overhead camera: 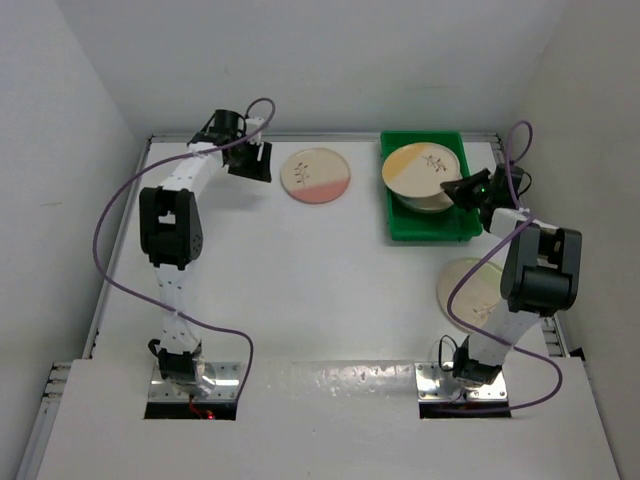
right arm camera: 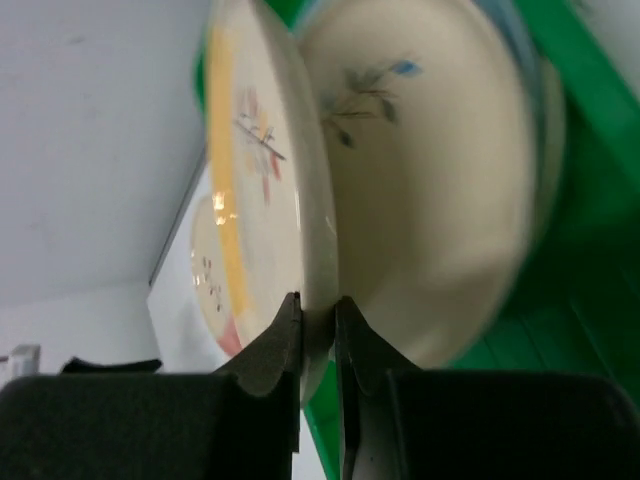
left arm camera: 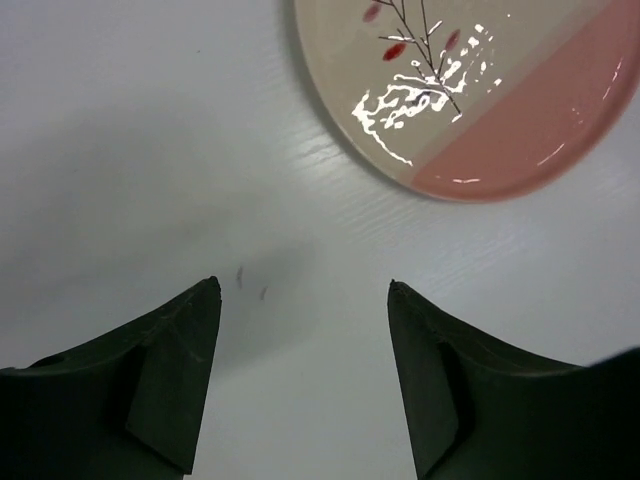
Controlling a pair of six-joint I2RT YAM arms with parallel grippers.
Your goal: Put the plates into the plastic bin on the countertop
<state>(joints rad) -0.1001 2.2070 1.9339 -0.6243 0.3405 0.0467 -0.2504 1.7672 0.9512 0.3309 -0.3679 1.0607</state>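
Note:
Next, my right gripper lowers the yellow plate slightly toward the stacked plates in the green bin and releases the plate's rim.
My right gripper (overhead camera: pixel 463 188) (right arm camera: pixel 318 308) is shut on the rim of a cream plate with a yellow segment (overhead camera: pixel 424 167) (right arm camera: pixel 262 170). It holds the plate tilted over the green plastic bin (overhead camera: pixel 400 222) (right arm camera: pixel 590 300). More plates lie stacked in the bin under it, the top one with a blue sprig (right arm camera: pixel 430 200). A plate with a pink segment (overhead camera: pixel 315 174) (left arm camera: pixel 470 90) lies on the white countertop (overhead camera: pixel 300 290). My left gripper (overhead camera: pixel 252 162) (left arm camera: pixel 305 290) is open and empty just left of it. Another plate (overhead camera: pixel 466 290) lies by the right arm, partly hidden.
White walls close in the countertop on the left, back and right. The bin stands at the back right, close to the back wall. The right arm's purple cable loops over the plate near the right wall.

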